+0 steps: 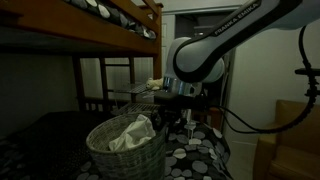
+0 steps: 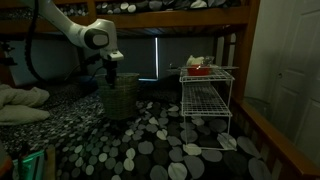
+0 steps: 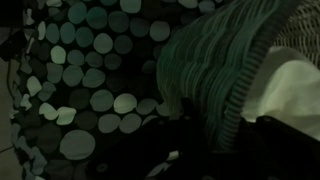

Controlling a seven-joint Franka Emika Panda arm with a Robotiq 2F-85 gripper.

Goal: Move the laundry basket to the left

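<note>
I will pull the basket point(image 1: 122, 150) away from the wire rack and let go of its ribbed side, since open spotted bedding lies below it, opposite the rack.
The laundry basket point(image 1: 122, 150) is a round woven wicker tub with a thick braided rim, and it stands on the spotted bedding. White cloth point(image 1: 131, 132) lies bunched inside it. In the other exterior view the laundry basket point(image 2: 120, 98) sits under the arm. My gripper point(image 1: 183, 120) reaches down at the basket's rim, and an exterior view shows my gripper point(image 2: 112, 74) right at the top edge. In the wrist view the basket wall point(image 3: 205, 60) and rim run between my dark fingers. There my gripper point(image 3: 225, 115) is shut on the rim, with white cloth point(image 3: 295, 85) on the inner side.
A white wire rack point(image 2: 207, 100) with a red item point(image 2: 198, 68) on top stands beside the basket. A bunk bed point(image 1: 100, 20) hangs overhead. The spotted bedding point(image 2: 160, 140) covers the lower bunk. A white door point(image 2: 290, 60) and a pillow point(image 2: 20, 100) flank the scene.
</note>
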